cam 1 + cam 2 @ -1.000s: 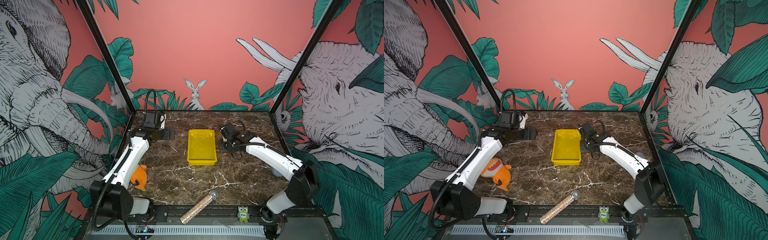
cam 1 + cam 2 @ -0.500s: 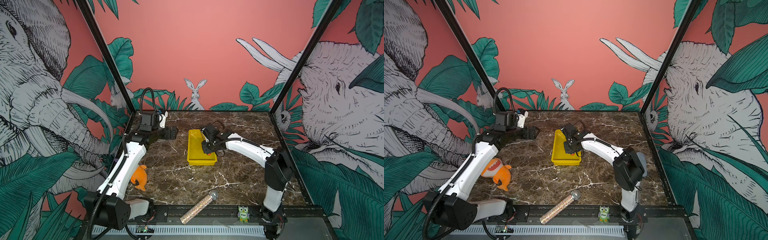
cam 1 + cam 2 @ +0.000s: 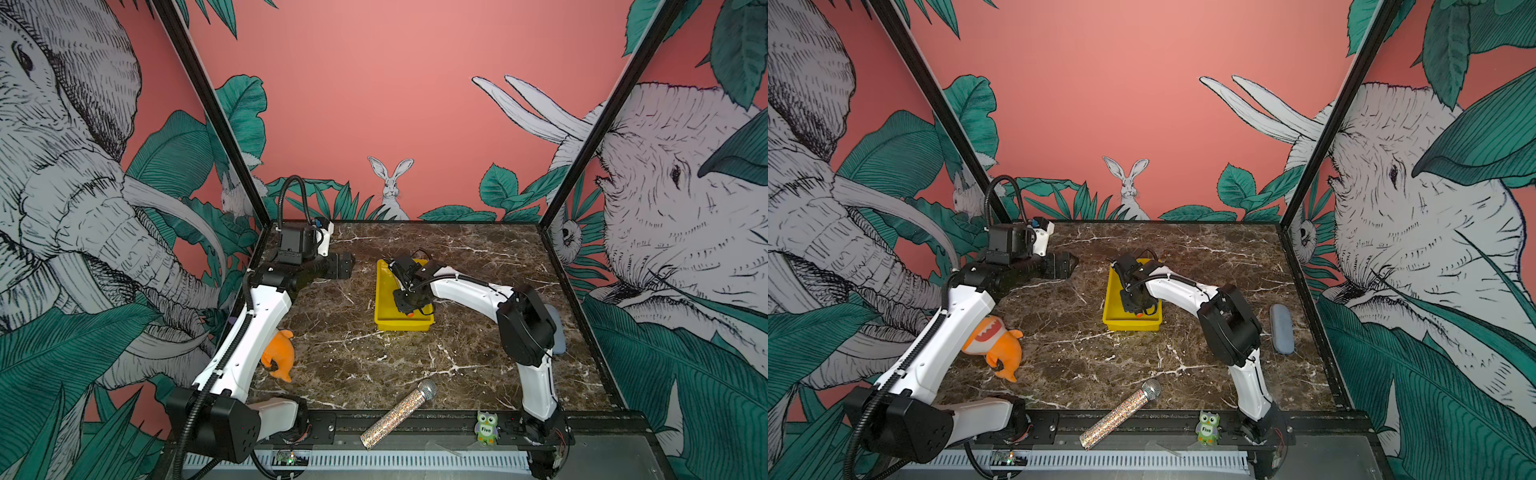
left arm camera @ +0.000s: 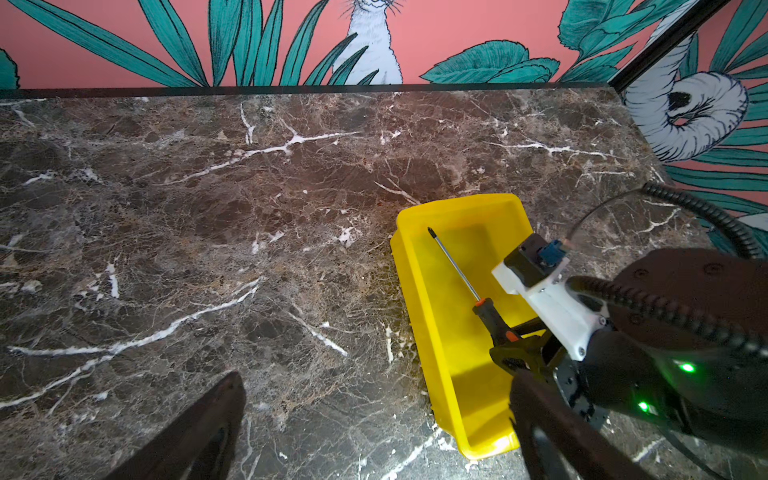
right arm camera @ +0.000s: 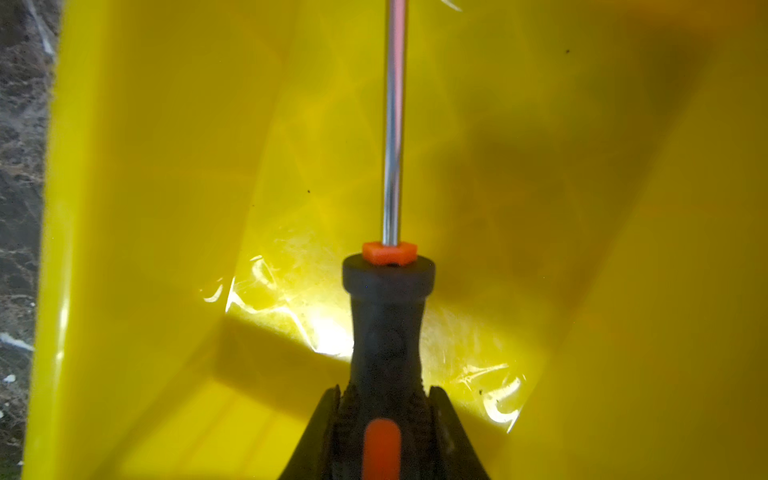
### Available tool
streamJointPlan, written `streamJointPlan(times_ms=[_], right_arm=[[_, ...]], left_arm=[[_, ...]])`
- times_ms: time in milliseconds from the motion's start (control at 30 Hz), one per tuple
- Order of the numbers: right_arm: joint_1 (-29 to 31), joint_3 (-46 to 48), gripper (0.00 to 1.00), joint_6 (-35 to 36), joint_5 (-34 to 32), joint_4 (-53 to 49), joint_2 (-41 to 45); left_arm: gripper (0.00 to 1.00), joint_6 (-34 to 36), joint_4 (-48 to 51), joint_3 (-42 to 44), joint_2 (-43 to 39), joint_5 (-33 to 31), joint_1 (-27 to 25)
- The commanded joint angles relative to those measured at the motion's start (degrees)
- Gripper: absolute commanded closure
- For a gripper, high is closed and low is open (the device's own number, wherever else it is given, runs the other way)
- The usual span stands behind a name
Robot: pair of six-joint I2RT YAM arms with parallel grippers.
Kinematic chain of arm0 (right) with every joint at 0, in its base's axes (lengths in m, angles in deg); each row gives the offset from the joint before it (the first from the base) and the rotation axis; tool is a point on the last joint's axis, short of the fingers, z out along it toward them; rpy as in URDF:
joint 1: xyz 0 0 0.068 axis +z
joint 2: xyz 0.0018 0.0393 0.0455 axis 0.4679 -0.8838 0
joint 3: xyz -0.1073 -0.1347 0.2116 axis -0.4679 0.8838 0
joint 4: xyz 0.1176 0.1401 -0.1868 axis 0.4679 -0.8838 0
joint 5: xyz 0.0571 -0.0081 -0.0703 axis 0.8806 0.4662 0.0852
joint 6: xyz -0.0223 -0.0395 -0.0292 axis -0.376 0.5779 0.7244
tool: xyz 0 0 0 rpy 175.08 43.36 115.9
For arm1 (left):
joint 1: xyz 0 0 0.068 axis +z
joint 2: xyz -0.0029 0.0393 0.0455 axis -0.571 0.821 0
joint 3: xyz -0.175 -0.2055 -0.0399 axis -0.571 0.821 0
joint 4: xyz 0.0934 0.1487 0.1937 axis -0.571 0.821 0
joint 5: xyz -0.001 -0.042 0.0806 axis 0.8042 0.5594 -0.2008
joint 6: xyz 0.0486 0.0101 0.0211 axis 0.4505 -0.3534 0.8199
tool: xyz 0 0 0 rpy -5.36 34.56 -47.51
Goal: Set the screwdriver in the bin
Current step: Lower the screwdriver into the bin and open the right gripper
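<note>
The screwdriver (image 5: 388, 316) is within the bin's sides. My right gripper should next lower toward the bin's bottom close below and release the screwdriver's handle.
The yellow bin (image 3: 380, 291) (image 3: 1109, 295) stands mid-table in both top views. My right gripper (image 3: 409, 303) (image 3: 1136, 305) reaches into it from the right, low over its near half. In the right wrist view the right gripper (image 5: 382, 395) is shut on the black-and-orange handle of the screwdriver (image 5: 388, 316), whose shaft points along the bin floor (image 5: 166, 166). The left wrist view shows the screwdriver (image 4: 457, 270) slanting over the bin (image 4: 419, 291), tip toward the far wall. My left gripper (image 3: 347, 266) (image 4: 374, 399) hovers open at the back left, holding nothing.
An orange shark plush (image 3: 994, 343) lies by the left arm. A glittery microphone (image 3: 399, 413) rests across the table's front edge, with a green owl figure (image 3: 486, 427) on the front rail. A grey-blue case (image 3: 1281, 328) lies at the right, behind the right arm.
My right arm has swung left, from beside the bin's right wall to over and down into it, carrying the screwdriver. The left arm has shifted slightly at the back left.
</note>
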Motion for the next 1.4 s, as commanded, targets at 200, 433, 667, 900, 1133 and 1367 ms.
streamJointPlan(times_ms=[200, 433, 667, 900, 1133, 1367], right_arm=[[0.1, -3.1, 0.79, -1.9, -3.3, -2.8, -2.6], [-0.1, -4.1, 0.76, -1.7, -3.5, -3.5, -4.1], [-0.2, -4.5, 0.73, -2.0, -3.0, -3.4, -4.9], [-0.3, -4.5, 0.69, -2.0, -3.0, -3.4, -5.2], [-0.3, -4.3, 0.64, -2.2, -3.5, -3.8, -5.0], [-0.3, -4.1, 0.60, -2.3, -3.8, -3.9, -4.2]], left_arm=[[0.00, 0.8, 0.1, 0.6, -0.3, -1.7, 0.3], [0.00, 1.1, 0.3, 0.7, -0.4, -2.5, 0.4], [0.00, 1.1, 0.4, 0.9, -0.2, -3.3, 0.4], [0.00, 1.1, 0.5, 1.0, -0.4, -3.6, 0.3], [0.00, 1.0, 0.5, 0.9, -0.4, -3.7, 0.3], [0.00, 0.9, 0.6, 0.9, -0.5, -3.7, 0.3]])
